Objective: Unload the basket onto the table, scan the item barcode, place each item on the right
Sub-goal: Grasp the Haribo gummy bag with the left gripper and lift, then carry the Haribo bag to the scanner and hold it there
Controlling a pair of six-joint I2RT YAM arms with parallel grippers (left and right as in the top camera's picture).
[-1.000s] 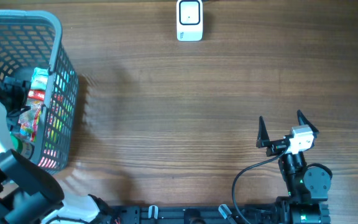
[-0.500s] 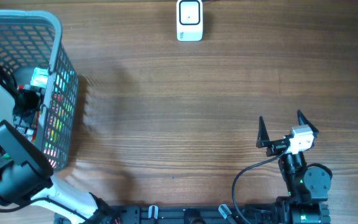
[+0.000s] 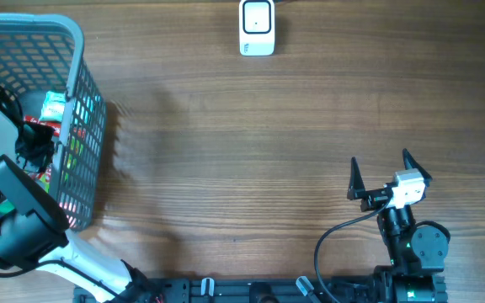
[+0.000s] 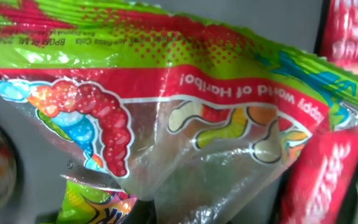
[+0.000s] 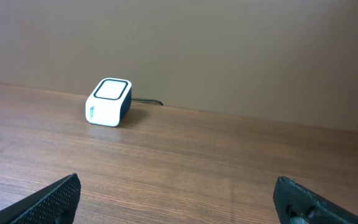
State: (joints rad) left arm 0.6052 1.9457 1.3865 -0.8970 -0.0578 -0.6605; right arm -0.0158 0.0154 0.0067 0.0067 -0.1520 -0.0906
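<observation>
My left gripper should next lift over the basket's rim, lower and release the bag on the bare tabletop before the scanner, which is to the right of my left gripper in the overhead view.
My left gripper (image 3: 32,141) is down inside the grey mesh basket (image 3: 78,50) at the table's left edge. The left wrist view is filled by a clear and green gummy-candy bag (image 4: 185,143), whose plastic bunches to a pinched fold at the bottom where the jaws sit; the gripper is shut on it. The fingers themselves are hidden by the bag. The white barcode scanner (image 3: 257,27) stands at the far middle edge, and in the right wrist view the scanner (image 5: 109,102) is ahead to the left. My right gripper (image 3: 380,160) rests open at the front right, holding nothing.
A red packet (image 4: 328,168) lies against the gummy bag on the right. A teal-topped packet (image 3: 53,105) and other colourful snacks lie in the basket. The scanner's cable runs off the far edge. Bare wooden tabletop (image 3: 242,151) lies between basket, scanner and right arm.
The left arm has pushed deeper into the basket and its gripper has gone from open to shut on the gummy bag. The right arm has not moved.
</observation>
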